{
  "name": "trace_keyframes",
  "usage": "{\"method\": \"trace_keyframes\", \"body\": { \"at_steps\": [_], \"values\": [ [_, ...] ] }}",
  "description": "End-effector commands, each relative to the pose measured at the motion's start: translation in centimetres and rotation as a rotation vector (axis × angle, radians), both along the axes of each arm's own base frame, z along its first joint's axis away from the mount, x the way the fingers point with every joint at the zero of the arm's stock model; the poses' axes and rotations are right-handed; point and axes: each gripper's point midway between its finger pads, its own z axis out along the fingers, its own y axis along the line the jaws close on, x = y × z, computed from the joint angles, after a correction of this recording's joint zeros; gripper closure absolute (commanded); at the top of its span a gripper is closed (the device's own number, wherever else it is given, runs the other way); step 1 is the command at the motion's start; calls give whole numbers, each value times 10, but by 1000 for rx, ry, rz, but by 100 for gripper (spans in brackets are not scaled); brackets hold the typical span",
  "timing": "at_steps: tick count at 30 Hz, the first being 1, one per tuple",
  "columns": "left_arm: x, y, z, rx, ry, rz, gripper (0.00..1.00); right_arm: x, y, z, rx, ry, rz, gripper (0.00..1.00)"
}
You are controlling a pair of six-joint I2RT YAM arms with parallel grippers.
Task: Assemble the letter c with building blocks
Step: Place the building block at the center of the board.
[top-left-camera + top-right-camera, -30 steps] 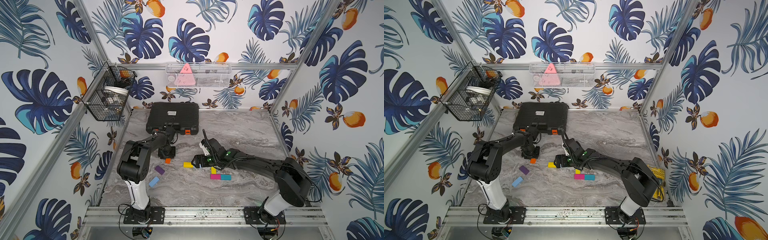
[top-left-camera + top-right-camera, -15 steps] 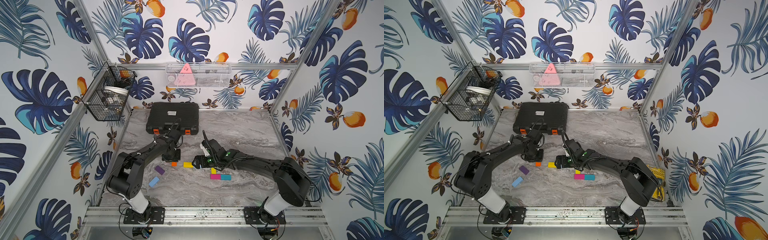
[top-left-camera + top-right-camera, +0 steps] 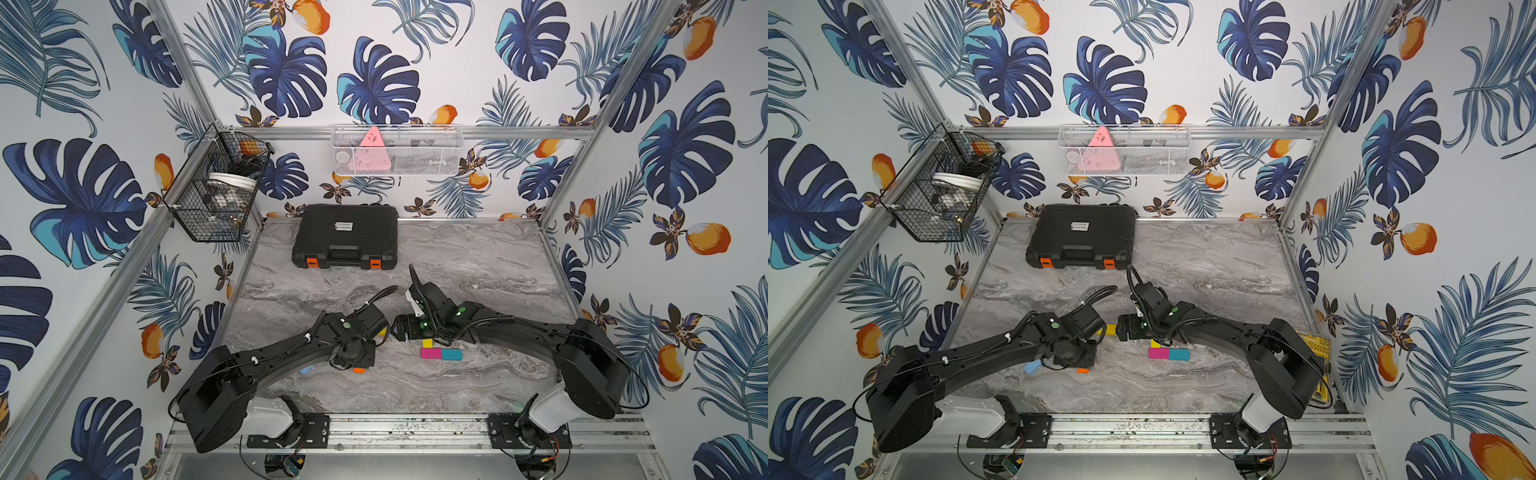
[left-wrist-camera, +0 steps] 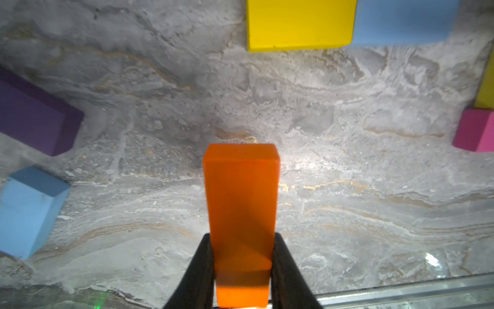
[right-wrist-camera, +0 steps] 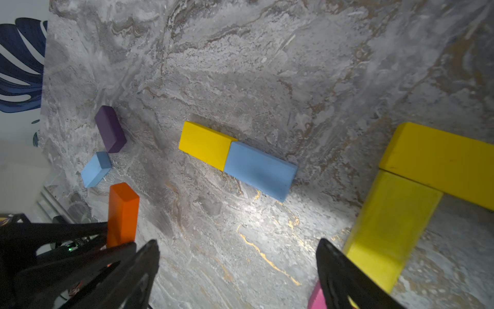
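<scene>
The bare table in front of the end-to-end row's yellow block is empty, so the robot's left gripper should go sideways and down there next and release the orange block (image 4: 240, 208).
My left gripper (image 4: 242, 238) is shut on an orange block (image 4: 240, 208), which sticks out lengthwise past the fingertips over bare table. In both top views only the block's end (image 3: 358, 370) (image 3: 1082, 370) peeks out under the left wrist. My right gripper (image 5: 238, 242) is open and empty above the table. A yellow block (image 5: 204, 144) and a light blue block (image 5: 260, 170) lie end to end. Two more yellow blocks (image 5: 438, 157) (image 5: 387, 227) form a corner by a magenta block (image 3: 430, 353) and a teal block (image 3: 451, 354). A purple block (image 5: 110, 128) and a small light blue block (image 5: 95, 168) lie apart.
A big black case (image 3: 345, 237) lies at the back of the marble table. A black wire basket (image 3: 216, 187) hangs on the left wall and a white one (image 3: 397, 149) on the back wall. A metal rail (image 3: 407, 428) runs along the front edge.
My left arm has swung from near the black case toward the front and right, carrying the orange block. The right arm has stayed put, still open.
</scene>
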Motion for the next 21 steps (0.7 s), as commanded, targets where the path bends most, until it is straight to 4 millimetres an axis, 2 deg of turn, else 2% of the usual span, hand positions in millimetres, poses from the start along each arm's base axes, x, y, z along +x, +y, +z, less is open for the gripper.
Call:
{"method": "trace_keyframes", "body": {
  "at_steps": [1,10,17,21],
  "values": [
    [7,-9,-6,33,-37,41,79,-2,-7,0,-22,-8,-7,7],
    [21,-22,-21,93,-35,11,77,-6,-17,3,-42,-21,-8,7],
    [21,-28,-36,84,-4,16,73,-7,-20,2,-52,-22,-8,7],
    [21,-27,-40,73,9,33,58,-7,-20,2,-54,-23,-5,7]
  ]
}}
